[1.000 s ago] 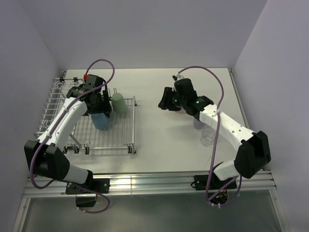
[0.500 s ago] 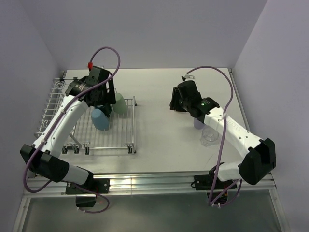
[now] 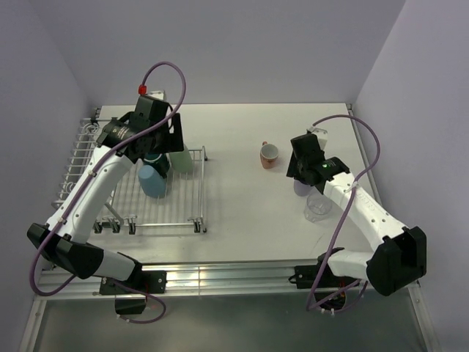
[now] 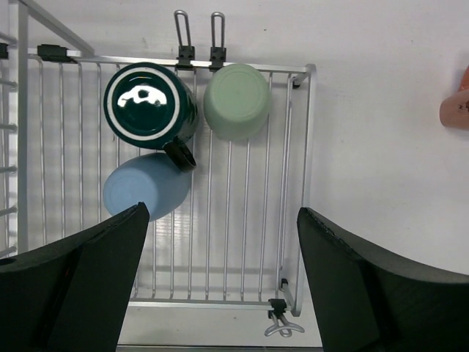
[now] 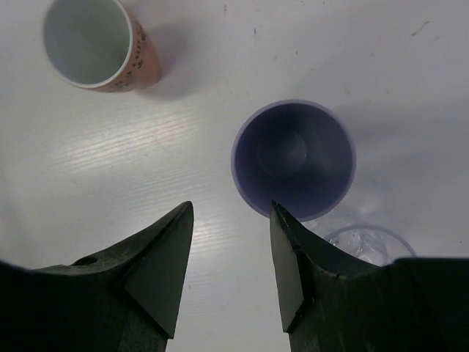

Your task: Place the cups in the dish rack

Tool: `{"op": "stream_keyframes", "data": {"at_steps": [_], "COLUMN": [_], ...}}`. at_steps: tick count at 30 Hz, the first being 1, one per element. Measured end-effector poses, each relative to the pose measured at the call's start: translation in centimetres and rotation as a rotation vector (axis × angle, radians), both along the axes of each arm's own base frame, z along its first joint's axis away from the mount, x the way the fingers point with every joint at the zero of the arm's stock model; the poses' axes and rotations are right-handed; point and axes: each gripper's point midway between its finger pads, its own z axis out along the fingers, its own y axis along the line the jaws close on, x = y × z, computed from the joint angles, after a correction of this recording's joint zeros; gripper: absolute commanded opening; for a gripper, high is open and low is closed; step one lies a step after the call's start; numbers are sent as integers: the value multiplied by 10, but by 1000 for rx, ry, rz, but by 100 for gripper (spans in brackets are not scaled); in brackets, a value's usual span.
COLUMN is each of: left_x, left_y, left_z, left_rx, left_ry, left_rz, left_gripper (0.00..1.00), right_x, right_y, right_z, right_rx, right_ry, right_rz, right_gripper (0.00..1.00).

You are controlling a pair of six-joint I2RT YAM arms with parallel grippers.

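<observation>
My right gripper is to come down next onto the cup rim's rack-facing side [image 3: 294,180] [image 5: 235,166], one finger inside and one outside, as the lavender cup's opening faces up.
The silver wire dish rack [image 3: 124,204] stands at the left and also shows in the left wrist view [image 4: 205,303]. On its grid sit the dark green mug [image 4: 150,103], the pale green cup [image 4: 236,101] and the blue cup [image 4: 145,187], all upside down. My left gripper [image 4: 223,220] hovers above them, open and empty, and shows in the top view [image 3: 157,147]. The salmon-orange cup [image 3: 269,155] [image 5: 95,42] stands upright mid-table. The lavender cup [image 5: 293,158] and the clear cup [image 5: 363,242] stand at the right. My right gripper [image 5: 231,213] is open beside the lavender cup.
The rack's raised wire side basket [image 3: 77,158] runs along the left wall. White walls close the table at the left, back and right. The lavender cup [image 3: 301,188] and clear cup [image 3: 317,207] sit close under my right arm.
My right gripper has swung right from the table's middle, uncovering the salmon-orange cup. My left gripper has lifted away from the cups in the rack.
</observation>
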Motion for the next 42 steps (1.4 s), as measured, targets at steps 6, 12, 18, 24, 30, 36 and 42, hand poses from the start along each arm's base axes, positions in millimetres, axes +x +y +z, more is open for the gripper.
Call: {"op": "stream_keyframes", "data": {"at_steps": [6,12,18,24,30,36,42], "left_x": [0,0,0,-1,-3,-6,-9], "left_y": [-7,-9,-12,-12,-11,-19,-35], "left_z": [1,5,7,0,-4,-3,5], "left_rx": [-14,-24,-41,-37,-37,-77,-167], "left_ry": [-7,-19,-31,-23,-20,-32,-65], "left_rz": [-29,-39,-49,-51,-51,-84,-158], "left_gripper": [89,89,89,89,90,92,96], "right_x": [3,7,12,12,15,9,-7], "right_y": [-10,-11,-8,-8,-9,-3,33], "right_z": [-9,-23,-47,-72,-80,-72,-22], "right_rx": [-14,-26,-32,-43,-53,-24,78], "right_ry": [30,72,130,184,187,186,101], "right_rz": [-28,-26,-21,-19,-22,1,127], "right_gripper": [51,49,44,31,0,0,0]}}
